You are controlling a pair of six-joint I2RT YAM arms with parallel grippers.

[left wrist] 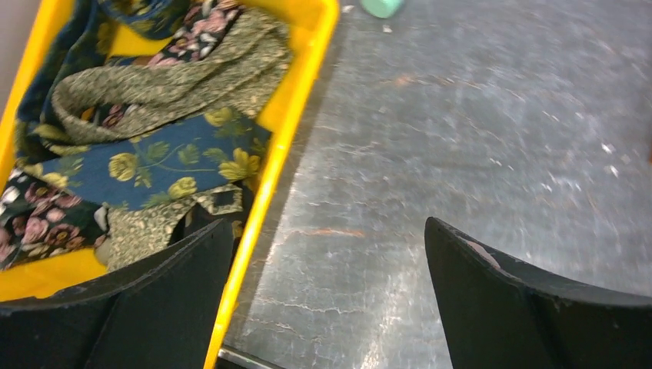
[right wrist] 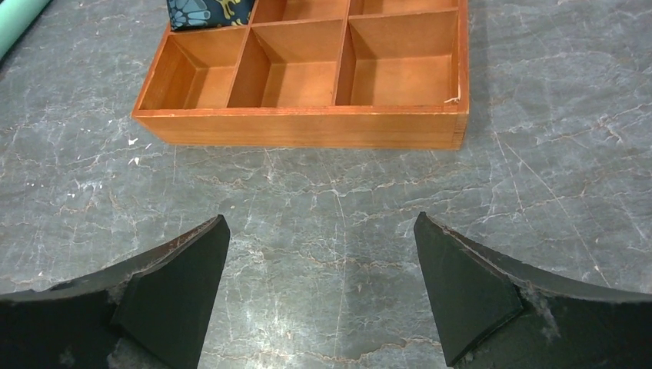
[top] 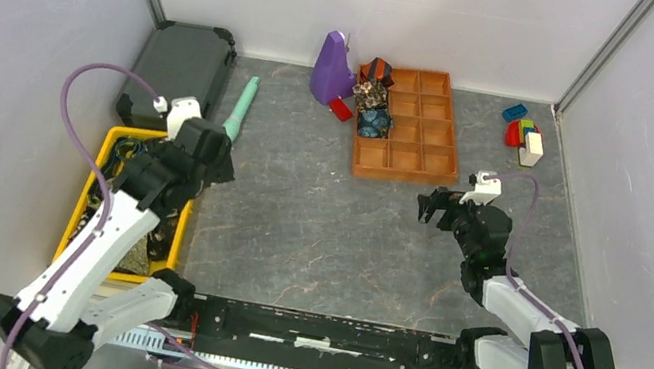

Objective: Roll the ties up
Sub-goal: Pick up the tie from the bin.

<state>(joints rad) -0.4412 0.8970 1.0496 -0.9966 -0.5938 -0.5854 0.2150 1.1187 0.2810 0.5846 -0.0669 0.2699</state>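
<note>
My left gripper should next shift, turn and come down onto the speckled tie's end (left wrist: 263,65), because the end lies uncovered below the gripper and to its left in the wrist view.
Several loose ties lie heaped in a yellow bin (top: 112,142) at the left: an olive-gold speckled tie (left wrist: 169,84), a navy tie with yellow flowers (left wrist: 154,165) and a dark floral tie (left wrist: 38,223). My left gripper (left wrist: 327,223) hangs open over the bin's right rim (left wrist: 269,192), one finger above the ties and the other above the table, holding nothing. Rolled ties (top: 373,112) sit in the left compartments of a wooden tray (top: 410,153); one navy roll (right wrist: 207,11) shows in the right wrist view. My right gripper (right wrist: 321,219) is open and holds nothing, over bare table just short of the tray (right wrist: 300,127).
A teal cylinder (top: 242,109) lies between the bin and the tray. A black case (top: 182,63) sits at the back left, a purple object (top: 331,69) stands beside the tray, and coloured toy blocks (top: 522,136) lie at the back right. Walls close in three sides.
</note>
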